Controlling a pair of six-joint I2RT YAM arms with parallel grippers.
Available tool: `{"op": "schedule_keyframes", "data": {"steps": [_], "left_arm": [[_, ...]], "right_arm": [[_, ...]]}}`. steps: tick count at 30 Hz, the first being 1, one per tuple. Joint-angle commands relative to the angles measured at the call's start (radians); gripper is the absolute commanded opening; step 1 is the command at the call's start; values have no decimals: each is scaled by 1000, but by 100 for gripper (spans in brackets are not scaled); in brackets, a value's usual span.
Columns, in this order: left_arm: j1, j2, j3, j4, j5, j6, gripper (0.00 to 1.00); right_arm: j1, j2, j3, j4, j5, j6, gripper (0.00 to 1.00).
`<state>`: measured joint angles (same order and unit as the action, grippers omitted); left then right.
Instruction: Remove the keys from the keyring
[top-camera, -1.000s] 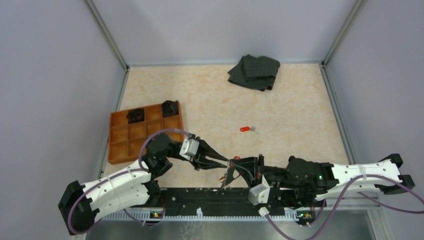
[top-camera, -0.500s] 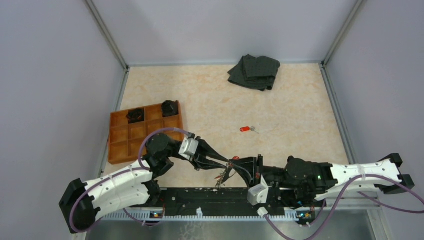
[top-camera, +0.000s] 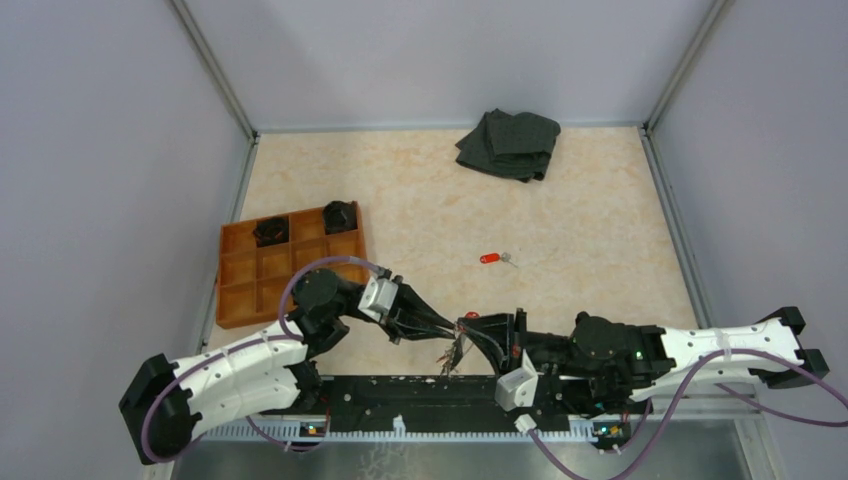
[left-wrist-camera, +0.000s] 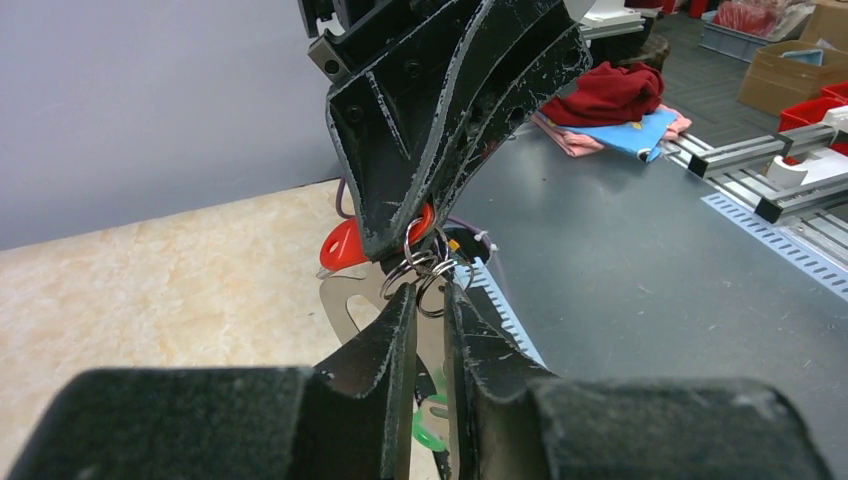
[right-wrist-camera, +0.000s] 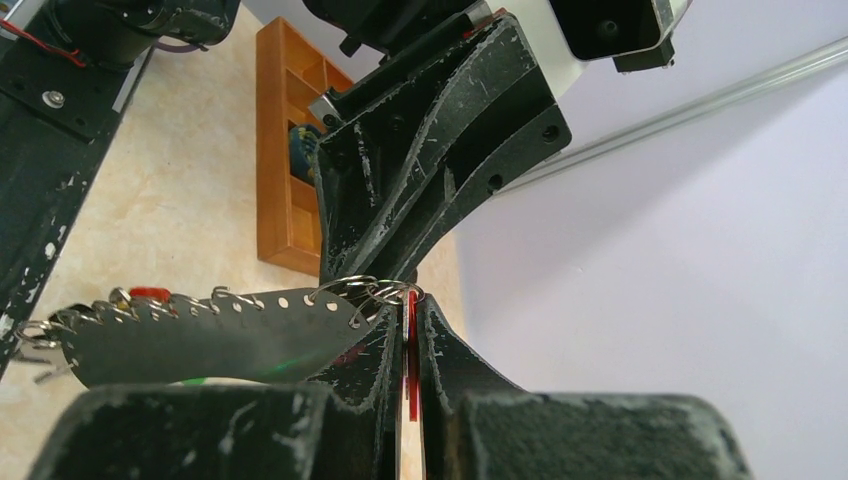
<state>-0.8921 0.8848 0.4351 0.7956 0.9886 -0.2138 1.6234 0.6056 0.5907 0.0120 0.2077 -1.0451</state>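
Observation:
My right gripper moves outward and turns downward next, releasing its key on bare tabletop by the loose key with the red tag, which lies outward and below it.
My left gripper and right gripper meet tip to tip near the table's front edge, with a bunch of keys hanging below them. In the left wrist view, my left gripper is closed on a small silvery ring. In the right wrist view, my right gripper is shut on a key's red tag. The rings hang from a flat metal plate with a row of holes. I cannot make out a large wire loop. A green key head hangs below. One silvery key with a red tag lies loose on the table.
An orange gridded tray at the left holds two black coiled objects. A dark folded cloth lies at the back. A black rail runs along the front edge under the grippers. Walls close in the table on three sides.
The left gripper has shifted slightly right, toward the right gripper. The hanging bunch has swung a little left, then back right. The right arm has barely moved.

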Motion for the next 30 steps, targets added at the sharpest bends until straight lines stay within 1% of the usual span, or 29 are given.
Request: {"op": "schedule_keyframes", "data": {"steps": [1,7,12,14,15,21,25,30], "left_arm": [[-12,12,-10,98,39,-8,21],[-15,21,-16,131,21,-31,16],[-15,28,-19,143,-8,-54,6],[-15,27,-19,125,-29,-65,1],[-15,25,-18,113,-39,-70,0],[-15,7,-14,26,-142,-108,0],[-11,9,-16,16,-201,-164,0],[11,39,-16,53,-202,-280,0]], "right_arm": [[12,-1,49,84,22,-13,0],[13,0,44,83,25,-13,0],[13,-2,43,80,29,-13,0],[13,-2,41,80,33,-17,0],[13,-1,41,80,34,-18,0],[13,-9,38,77,41,-19,0],[13,-12,37,74,46,-20,0],[14,-12,32,70,52,-19,0]]}}
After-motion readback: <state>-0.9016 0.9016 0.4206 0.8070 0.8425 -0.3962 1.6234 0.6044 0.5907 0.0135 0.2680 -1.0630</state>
